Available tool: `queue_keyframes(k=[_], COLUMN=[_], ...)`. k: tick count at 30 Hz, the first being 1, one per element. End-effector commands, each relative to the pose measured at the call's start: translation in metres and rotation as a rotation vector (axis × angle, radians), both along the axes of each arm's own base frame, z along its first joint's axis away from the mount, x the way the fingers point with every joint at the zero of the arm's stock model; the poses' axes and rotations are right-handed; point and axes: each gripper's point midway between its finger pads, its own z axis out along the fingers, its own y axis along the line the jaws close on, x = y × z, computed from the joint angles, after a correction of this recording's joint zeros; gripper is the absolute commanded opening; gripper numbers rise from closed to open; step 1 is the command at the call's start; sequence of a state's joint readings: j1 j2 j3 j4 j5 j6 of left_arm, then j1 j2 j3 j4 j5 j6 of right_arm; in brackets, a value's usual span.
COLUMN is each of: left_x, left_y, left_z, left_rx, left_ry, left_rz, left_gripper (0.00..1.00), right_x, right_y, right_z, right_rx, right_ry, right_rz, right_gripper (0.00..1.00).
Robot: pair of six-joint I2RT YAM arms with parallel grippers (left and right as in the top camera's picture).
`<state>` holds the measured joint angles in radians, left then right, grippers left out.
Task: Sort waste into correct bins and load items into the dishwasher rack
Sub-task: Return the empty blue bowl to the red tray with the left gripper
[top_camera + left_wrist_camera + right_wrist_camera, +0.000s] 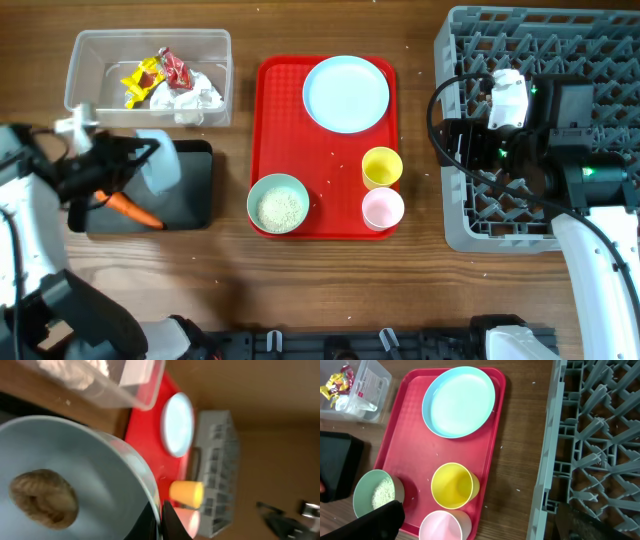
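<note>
The lump (44, 498) tips out of the bowl in my left gripper next. The bowl then crosses to the red tray and comes down beside the blue plate (145, 435), where the tray is bare, for release.
My left gripper (138, 158) is shut on the rim of a light blue bowl (158, 162) and holds it tilted over the black tray (195, 190). In the left wrist view the fingers (162, 520) pinch the bowl's rim (100, 480), and a brown food lump (44, 498) lies inside. An orange carrot (135, 208) lies in the black tray. The clear tub (215, 50) holds yellow and red wrappers (150, 78) and white tissue (190, 98). My right gripper (450, 130) is open and empty over the left edge of the grey rack (600, 50).
The flat red tray (280, 130) carries the blue plate (346, 93), the yellow cup (381, 167), the pink cup (382, 208) and a second bowl with rice (278, 203). Rice grains are scattered on the tray and the wood.
</note>
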<state>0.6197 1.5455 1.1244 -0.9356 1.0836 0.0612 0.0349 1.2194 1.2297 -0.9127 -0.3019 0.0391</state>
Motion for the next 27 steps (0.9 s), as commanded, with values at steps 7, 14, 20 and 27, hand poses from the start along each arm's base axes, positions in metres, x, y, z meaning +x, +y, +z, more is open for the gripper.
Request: queue_keyframes(k=[7,14,20,27], left_x=[-0.013,-0.006,0.046,0.065], left_y=[0.014,-0.001,-0.127,-0.217], left_z=[0.054,0.053,0.024,-0.034], left_rx=[-0.283,-0.231,0.295,0.983], left_ry=[-0.328,-0.333,-0.187,-0.234], left_rz=[0.02,-0.041,-0.289,-0.291], left_gripper=[0.04,0.04,0.04,0.04], right_x=[0.003,0.004,0.005,0.004], right_y=[-0.001,-0.001,-0.001,-0.001], right_z=[0.007,0.007,0.009,0.008], right_rx=[-0.017,-0.017,-0.016,-0.016], right_ry=[-0.024,-0.028,-0.035,-0.028], right_rz=[0.004,0.004,0.002,0.002], right_gripper=[1.0,1.0,1.0,1.0])
